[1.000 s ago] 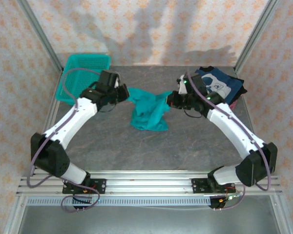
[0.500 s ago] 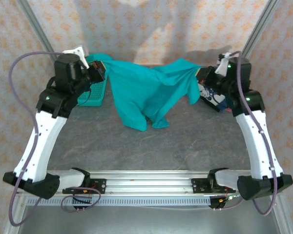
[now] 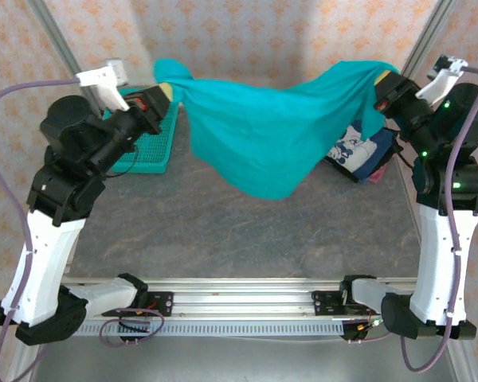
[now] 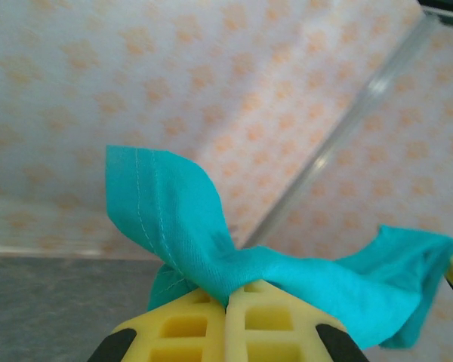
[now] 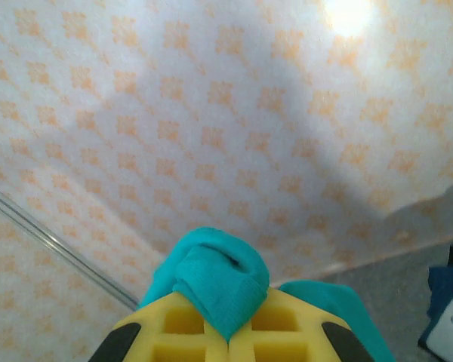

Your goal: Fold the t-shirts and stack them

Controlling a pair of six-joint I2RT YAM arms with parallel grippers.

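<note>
The cloth still hangs in the air, so the robot's left gripper will next move down toward the bare tabletop [image 3: 182,154] beside the teal mesh basket and let go of the shirt's end while still well above the table.
A teal t-shirt [image 3: 263,131] hangs stretched in the air between both arms, its middle sagging above the table. My left gripper [image 3: 163,94] is shut on the shirt's left end, high at the back left. In the left wrist view the yellow fingers [image 4: 189,328] pinch a bunched hem of the teal t-shirt [image 4: 204,249]. My right gripper [image 3: 385,82] is shut on the right end, high at the back right; its yellow fingers [image 5: 287,328] clamp a rolled fold of teal cloth [image 5: 219,283]. A navy t-shirt [image 3: 358,151] with white print lies at the back right, partly hidden behind the teal one.
A teal mesh basket [image 3: 147,147] stands at the back left, under the left arm. Patterned walls and metal corner posts [image 3: 418,48] close in the back and sides. The grey table [image 3: 223,231] lies below the hanging shirt.
Both arms have risen and swung apart, lifting the teal t-shirt off the table and spreading it from a crumpled bunch into a wide hanging sheet.
</note>
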